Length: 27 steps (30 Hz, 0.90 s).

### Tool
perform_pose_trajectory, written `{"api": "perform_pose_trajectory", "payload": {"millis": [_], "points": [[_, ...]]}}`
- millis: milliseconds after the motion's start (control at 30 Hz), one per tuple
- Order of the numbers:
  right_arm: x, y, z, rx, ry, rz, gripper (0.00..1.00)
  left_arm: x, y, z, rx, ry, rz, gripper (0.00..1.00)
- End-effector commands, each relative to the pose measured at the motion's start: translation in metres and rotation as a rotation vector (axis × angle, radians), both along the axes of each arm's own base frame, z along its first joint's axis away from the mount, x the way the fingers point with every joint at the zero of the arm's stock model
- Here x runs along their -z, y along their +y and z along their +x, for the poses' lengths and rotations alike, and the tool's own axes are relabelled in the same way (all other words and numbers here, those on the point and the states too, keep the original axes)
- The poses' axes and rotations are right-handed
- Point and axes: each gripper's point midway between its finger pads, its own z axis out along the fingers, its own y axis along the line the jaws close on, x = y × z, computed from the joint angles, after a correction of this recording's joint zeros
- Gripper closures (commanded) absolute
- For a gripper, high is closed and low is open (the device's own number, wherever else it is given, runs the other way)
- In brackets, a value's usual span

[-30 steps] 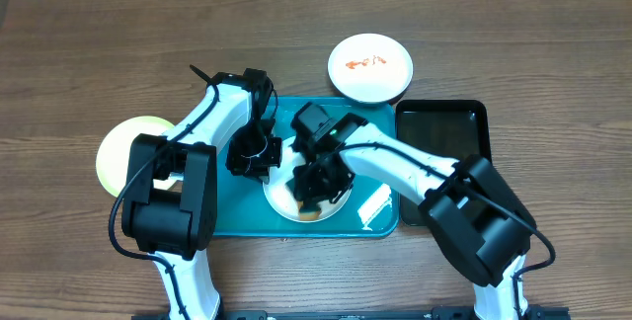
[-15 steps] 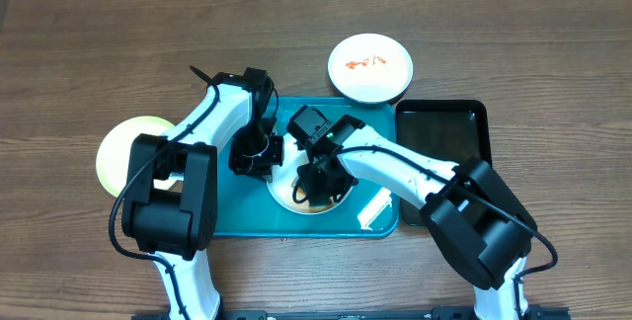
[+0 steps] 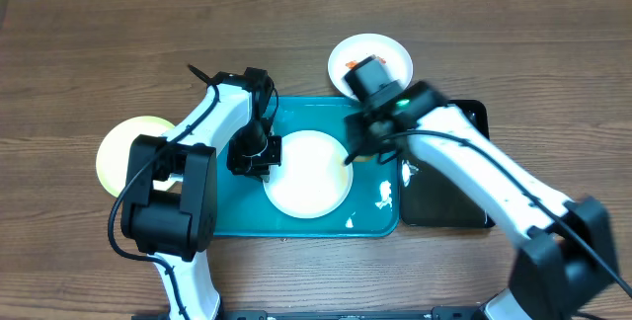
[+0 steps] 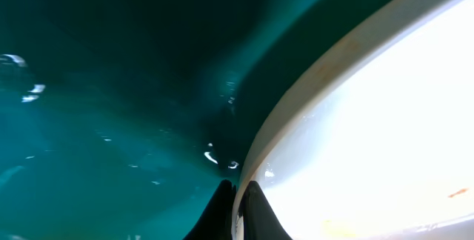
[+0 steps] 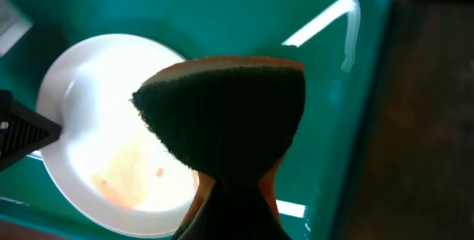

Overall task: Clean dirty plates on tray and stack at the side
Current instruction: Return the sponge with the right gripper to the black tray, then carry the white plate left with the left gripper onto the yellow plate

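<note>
The pale yellow plate (image 3: 118, 152) sits off the tray, to the left of my left gripper in the overhead view. My left gripper will go up, cross over that plate, lower the rim of the white plate and release.
A white plate (image 3: 308, 174) lies on the teal tray (image 3: 296, 113). My left gripper (image 3: 259, 157) is shut on its left rim; the left wrist view shows the fingers (image 4: 238, 212) pinching the rim of the plate (image 4: 370, 121). My right gripper (image 3: 363, 148) is shut on a dark green and orange sponge (image 5: 222, 114) and holds it above the tray's right part, clear of the plate (image 5: 104, 114). A faint orange smear (image 5: 122, 173) shows on that plate. A second white plate (image 3: 380, 68) with red sauce sits behind the tray. A pale yellow plate (image 3: 118, 152) sits left of it.
A narrow black tray (image 3: 449, 127) lies against the teal tray's right side, partly under my right arm. Wet glints show on the teal tray (image 5: 318, 25) near its right rim. Brown wooden table (image 3: 553, 63) surrounds everything.
My right gripper has lifted the sponge off the plate and swung right and back, uncovering the plate. My left gripper has kept its hold on the rim.
</note>
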Motion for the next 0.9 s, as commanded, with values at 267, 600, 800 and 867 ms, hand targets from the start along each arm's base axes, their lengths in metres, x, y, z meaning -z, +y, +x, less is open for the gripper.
{"api": "perform_pose_trajectory", "payload": {"millis": [267, 600, 800, 867], "points": [[0.016, -0.126, 0.005, 0.334, 0.154, -0.085, 0.96, -0.126, 0.07, 0.044, -0.104, -0.545, 0.47, 0.96], [0.042, -0.145, -0.016, 0.349, 0.231, -0.119, 0.96, -0.193, 0.053, 0.05, 0.016, -0.847, 0.728, 0.96], [0.042, -0.144, -0.013, 0.35, 0.221, -0.115, 0.96, -0.23, 0.029, 0.049, 0.136, -1.018, 0.909, 0.96], [0.042, -0.144, -0.013, 0.35, 0.221, -0.115, 0.96, -0.24, 0.017, 0.046, 0.178, -1.069, 0.944, 0.96]]}}
